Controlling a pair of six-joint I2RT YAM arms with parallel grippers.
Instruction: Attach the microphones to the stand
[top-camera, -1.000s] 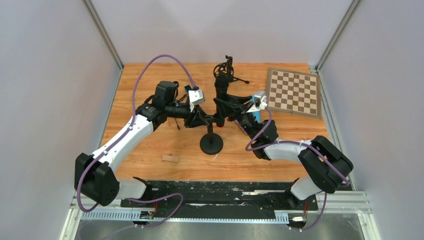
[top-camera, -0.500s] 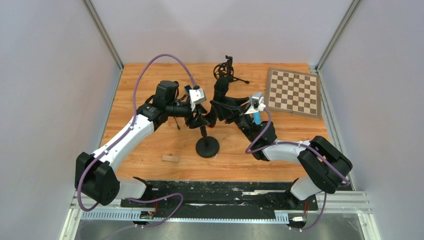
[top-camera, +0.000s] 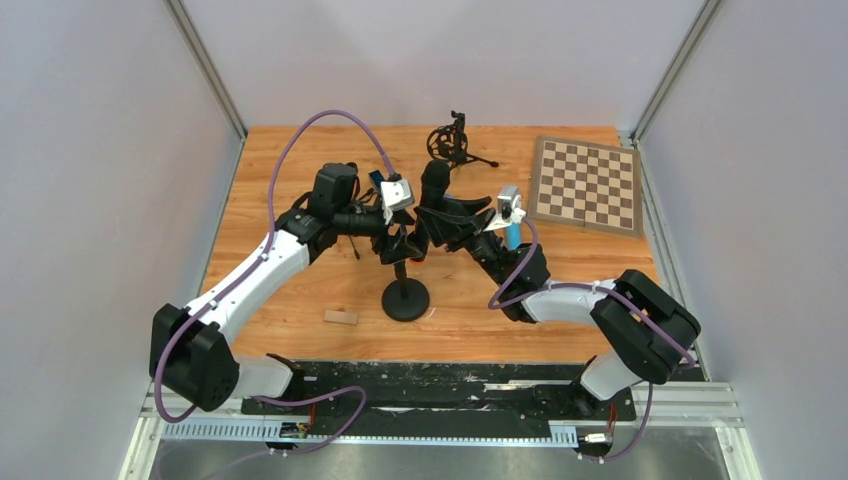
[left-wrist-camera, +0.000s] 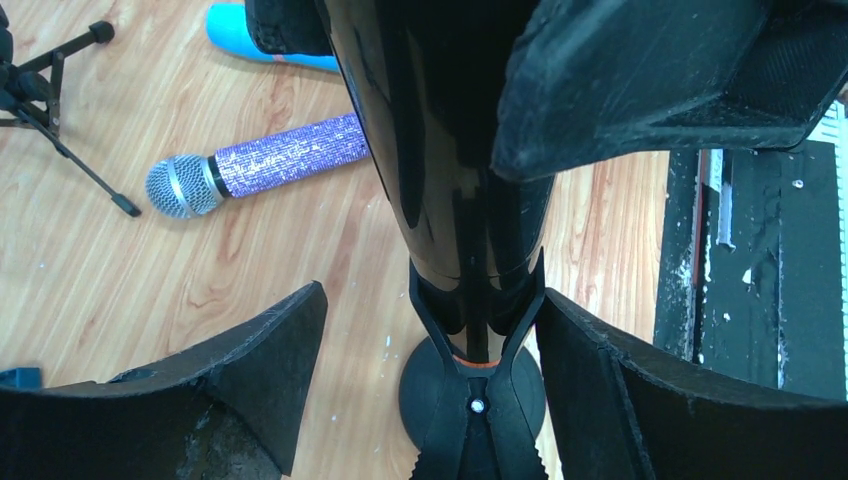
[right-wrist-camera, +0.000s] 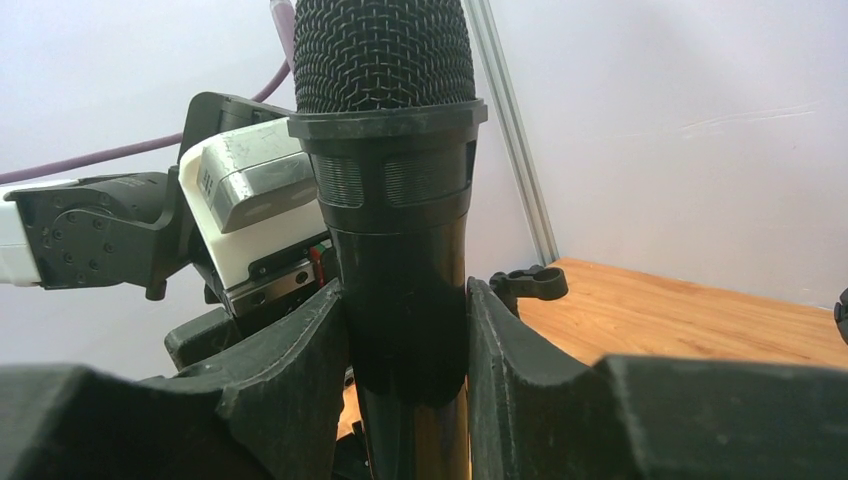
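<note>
The right gripper shifts left in the top view next and opens to release the all-black microphone's body, since the microphone's orange end sits in the stand's clip.
The all-black microphone (left-wrist-camera: 440, 150) stands upright with its orange end in the spring clip (left-wrist-camera: 478, 410) of the stand (top-camera: 405, 298), over the stand's round base. My right gripper (right-wrist-camera: 405, 300) is shut on the microphone's body below its black mesh head (right-wrist-camera: 380, 60). My left gripper (left-wrist-camera: 432, 295) is open, with one finger on each side of the clip; the left finger stands well off it. The purple glitter microphone (left-wrist-camera: 270, 165) and the light blue microphone (left-wrist-camera: 240, 25) lie on the table beyond. In the top view both grippers meet above the stand.
A small black tripod stand (top-camera: 452, 140) sits at the back of the wooden table (top-camera: 300, 290). A chessboard (top-camera: 586, 185) lies at the back right. A small wooden block (top-camera: 340, 317) lies near the front left. The black base rail (top-camera: 440, 385) runs along the near edge.
My left gripper has opened and let go of the clip. The stand, the black microphone and my right gripper have shifted left and a little nearer.
</note>
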